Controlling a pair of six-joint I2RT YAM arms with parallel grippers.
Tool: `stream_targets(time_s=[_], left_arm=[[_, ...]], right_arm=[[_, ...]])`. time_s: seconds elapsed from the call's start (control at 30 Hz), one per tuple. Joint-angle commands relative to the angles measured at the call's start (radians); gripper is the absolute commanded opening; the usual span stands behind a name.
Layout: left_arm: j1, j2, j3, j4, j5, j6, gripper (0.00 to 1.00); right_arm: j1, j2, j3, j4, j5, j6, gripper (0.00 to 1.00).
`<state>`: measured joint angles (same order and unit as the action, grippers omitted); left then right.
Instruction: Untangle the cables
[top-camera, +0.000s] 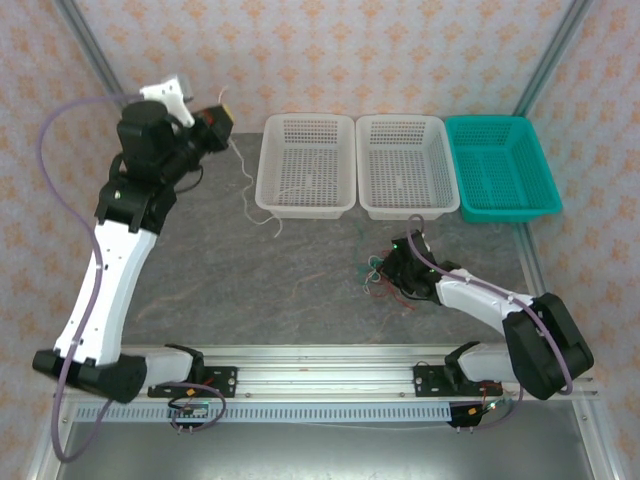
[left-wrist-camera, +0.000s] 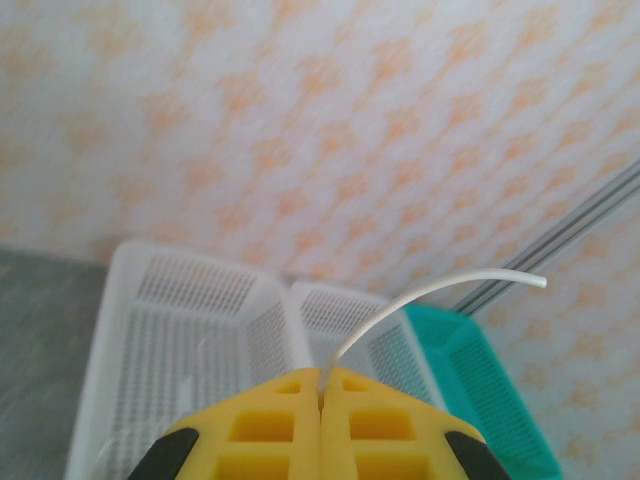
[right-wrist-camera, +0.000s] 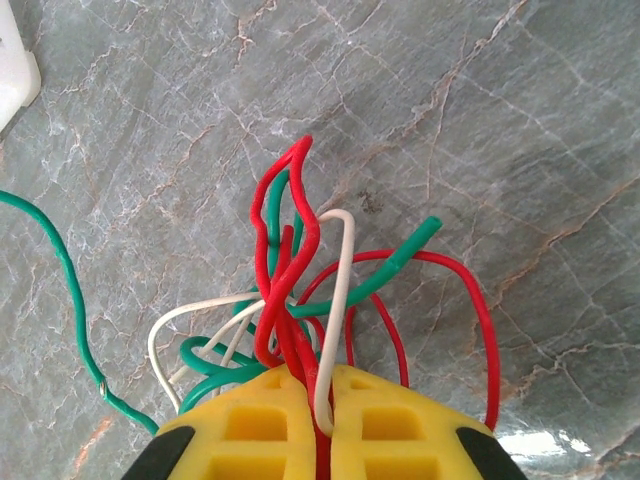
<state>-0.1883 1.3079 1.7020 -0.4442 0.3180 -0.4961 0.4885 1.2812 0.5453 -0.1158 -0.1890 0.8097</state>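
The single white cable (top-camera: 247, 190) hangs clear of the tangle, so the left gripper will next swing over the nearest white basket (top-camera: 306, 165) and go down to let go.
A tangle of thin red, teal-green and pale white cables (top-camera: 378, 277) lies on the grey table, right of centre. My right gripper (top-camera: 393, 265) sits low on it. In the right wrist view my right gripper (right-wrist-camera: 322, 385) is shut on the tangle (right-wrist-camera: 300, 270), with red strands and one white strand pinched between the yellow fingers (right-wrist-camera: 250, 420). My left gripper (top-camera: 218, 124) is raised at the back left, shut on a single white cable (top-camera: 247, 190) that dangles to the table. In the left wrist view that white cable (left-wrist-camera: 420, 300) arcs out from my shut left gripper (left-wrist-camera: 322, 378).
Three baskets stand in a row at the back: a white one (top-camera: 305, 119), a second white one (top-camera: 400, 119) and a teal one (top-camera: 490, 121). A loose teal strand (right-wrist-camera: 60, 270) trails left of the tangle. Metal frame posts rise at both back corners.
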Motion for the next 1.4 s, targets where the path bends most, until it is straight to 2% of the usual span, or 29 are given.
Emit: stream_targets(time_s=[0.0, 0.23, 0.4, 0.47, 0.57, 0.87, 0.97, 1.0, 1.03, 1.1, 1.17, 1.23, 1.27, 1.37], left_arm=[[-0.014, 0.137, 0.181, 0.015, 0.068, 0.018, 0.0], [-0.02, 0.466, 0.588, -0.044, 0.112, 0.042, 0.0], [-0.039, 0.649, 0.707, -0.058, 0.19, 0.036, 0.0], [-0.058, 0.684, 0.698, -0.057, 0.203, 0.038, 0.0], [-0.09, 0.709, 0.637, -0.059, 0.163, 0.066, 0.0], [-0.133, 0.693, 0.213, 0.072, 0.043, 0.074, 0.0], [-0.138, 0.735, 0.188, 0.0, -0.003, 0.084, 0.0], [-0.138, 0.748, 0.197, -0.035, -0.026, 0.092, 0.1], [-0.138, 0.752, 0.205, -0.058, -0.052, 0.1, 0.24], [-0.138, 0.733, 0.205, -0.079, -0.119, 0.128, 0.62], [-0.143, 0.673, 0.178, -0.062, -0.181, 0.169, 0.85], [-0.155, 0.565, 0.123, -0.022, -0.269, 0.21, 0.97], [-0.162, 0.507, 0.088, 0.001, -0.302, 0.228, 1.0], [-0.171, 0.335, -0.029, 0.073, -0.323, 0.232, 1.0]], right_arm=[[0.01, -0.01, 0.019, 0.018, 0.0, -0.012, 0.05], [0.01, -0.043, 0.002, 0.006, 0.027, -0.011, 0.05], [0.009, -0.038, -0.011, 0.014, 0.037, -0.009, 0.05], [0.009, -0.033, -0.013, 0.014, 0.037, -0.007, 0.05], [0.009, -0.028, -0.016, 0.012, 0.036, -0.006, 0.05], [0.009, -0.048, -0.034, 0.001, 0.04, -0.004, 0.05], [0.01, -0.049, -0.031, -0.002, 0.042, -0.009, 0.05], [0.009, -0.048, -0.025, -0.009, 0.042, -0.011, 0.05], [0.009, -0.049, -0.019, -0.015, 0.042, -0.013, 0.05], [0.01, -0.049, -0.005, -0.031, 0.044, -0.015, 0.05], [0.01, -0.054, 0.006, -0.044, 0.052, -0.013, 0.05], [0.009, -0.061, 0.014, -0.06, 0.067, -0.011, 0.05], [0.009, -0.066, 0.018, -0.069, 0.079, -0.009, 0.05], [0.009, -0.08, 0.028, -0.094, 0.113, 0.003, 0.05]])
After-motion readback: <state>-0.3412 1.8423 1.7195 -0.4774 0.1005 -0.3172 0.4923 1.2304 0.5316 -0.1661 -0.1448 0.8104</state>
